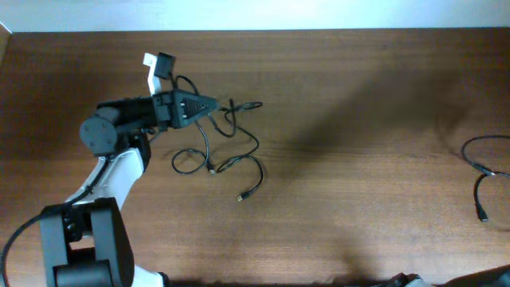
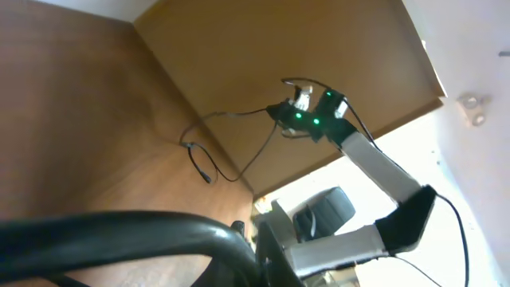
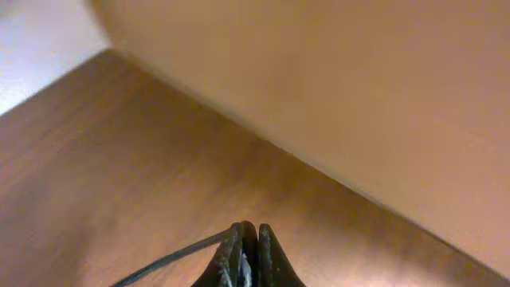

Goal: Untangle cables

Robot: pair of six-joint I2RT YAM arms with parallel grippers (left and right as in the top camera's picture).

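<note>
The thin cable is already clear of the looped bundle, so my right gripper will turn over the table's end and release it there.
The cables (image 1: pixel 209 148), thin black cords in loose loops, lie at the left centre of the brown table (image 1: pixel 343 183). My left gripper (image 1: pixel 213 104) points right over the top of the bundle, its fingers together on a strand; its jaws are partly hidden in the left wrist view. A separate cable (image 1: pixel 480 171) lies at the far right and also shows in the left wrist view (image 2: pixel 199 155), running up to my right gripper (image 2: pixel 288 112). In the right wrist view the right gripper (image 3: pixel 249 231) is shut on this thin cable (image 3: pixel 167 259).
The left arm's base (image 1: pixel 80 247) stands at the front left. A strand of the held cable (image 2: pixel 159 227), close to the camera, fills the foreground of the left wrist view. The right arm (image 2: pixel 374 167) stands at the table's front right, mostly outside the overhead view. The table's far edge (image 1: pixel 319 32) meets a white surface.
</note>
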